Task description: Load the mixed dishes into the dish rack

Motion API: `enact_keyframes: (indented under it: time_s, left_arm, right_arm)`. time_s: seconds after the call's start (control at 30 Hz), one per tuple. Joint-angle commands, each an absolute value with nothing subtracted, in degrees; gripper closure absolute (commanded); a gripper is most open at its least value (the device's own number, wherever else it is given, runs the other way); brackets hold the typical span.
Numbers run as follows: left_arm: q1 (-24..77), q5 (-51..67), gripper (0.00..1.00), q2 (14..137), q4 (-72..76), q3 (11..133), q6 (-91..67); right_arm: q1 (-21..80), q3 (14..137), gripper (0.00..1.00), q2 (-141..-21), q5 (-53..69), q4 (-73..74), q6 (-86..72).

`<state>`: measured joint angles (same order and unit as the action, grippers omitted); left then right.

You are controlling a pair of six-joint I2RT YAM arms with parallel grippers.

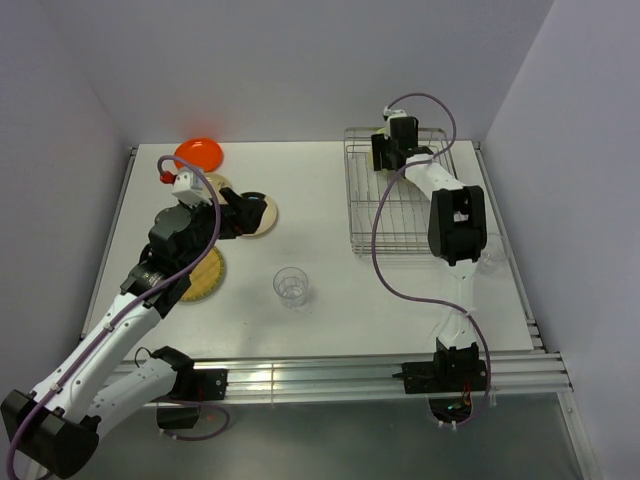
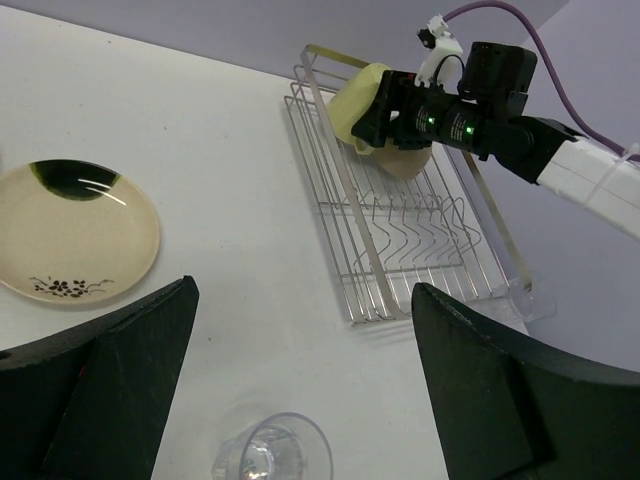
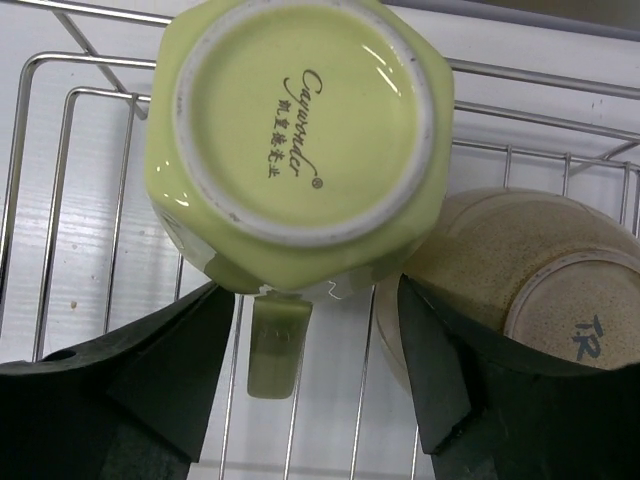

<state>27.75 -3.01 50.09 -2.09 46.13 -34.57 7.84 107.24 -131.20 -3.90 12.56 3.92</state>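
Note:
The small steel-lined cup is below the robot's left gripper and to its left in the top view, so the gripper will swing that way and tilt down onto the cup's rim.
The silver wire dish rack [image 1: 400, 215] stands at the far right. A pale yellow-green mug [image 3: 300, 130] sits upside down in it, next to an upturned cream bowl [image 3: 520, 280]. My right gripper [image 3: 315, 370] is open, its jaws either side of the mug's handle, at the rack's far left corner [image 1: 393, 150]. My left gripper [image 2: 300, 390] is open and empty, above the table by the cream plate with dark mark [image 2: 70, 235]. The clear glass [image 1: 291, 287] stands mid-table. The orange plate [image 1: 199, 152], the tan plate [image 1: 218, 184] and the woven plate [image 1: 205, 277] lie at the left.
The rack's plate bars [image 2: 410, 235] stand bare in the near half. Grey walls close in the table at the back and both sides. A metal rail [image 1: 330, 370] runs along the near edge.

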Motion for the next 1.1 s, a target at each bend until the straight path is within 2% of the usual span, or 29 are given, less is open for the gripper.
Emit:
enact_keyframes:
  time_s: [0.0,0.37,0.47,0.57,0.6,0.73,0.83,1.07]
  left_arm:
    - [27.2,-4.7,0.05,50.0,-3.0,46.7,-35.8]
    - [25.9,-10.3,0.07,52.6,-11.2,51.1,-36.7]
    - [25.2,-13.2,0.1,53.3,-13.8,52.5,-38.1]
    - [22.8,-17.2,0.14,55.8,-19.6,55.3,-39.5]
    - [20.2,-17.4,0.16,58.3,-21.1,57.4,-39.6]
    - [11.9,-14.2,0.29,69.4,-28.6,64.1,-37.2]
    - [8.4,-14.2,0.32,78.1,-29.9,68.5,-32.9]
    - [4.8,-14.9,0.37,91.7,-29.4,75.2,-27.4]
  right_arm:
    - [7.3,106.3,0.25,-126.4,-3.8,9.0,4.4]
    - [6.9,97.4,0.22,-114.3,8.9,5.4,5.1]
    - [6.9,95.8,0.22,-110.8,14.2,6.7,5.9]
    - [6.9,95.1,0.23,-106.6,24.6,10.7,8.6]
    - [6.9,94.1,0.23,-104.2,33.0,11.7,9.6]
    - [7.6,90.1,0.29,-98.5,52.1,15.4,9.7]
    - [10.2,84.7,0.35,-93.8,57.3,15.4,9.2]
    - [13.9,72.6,0.37,-84.6,58.3,10.8,7.8]
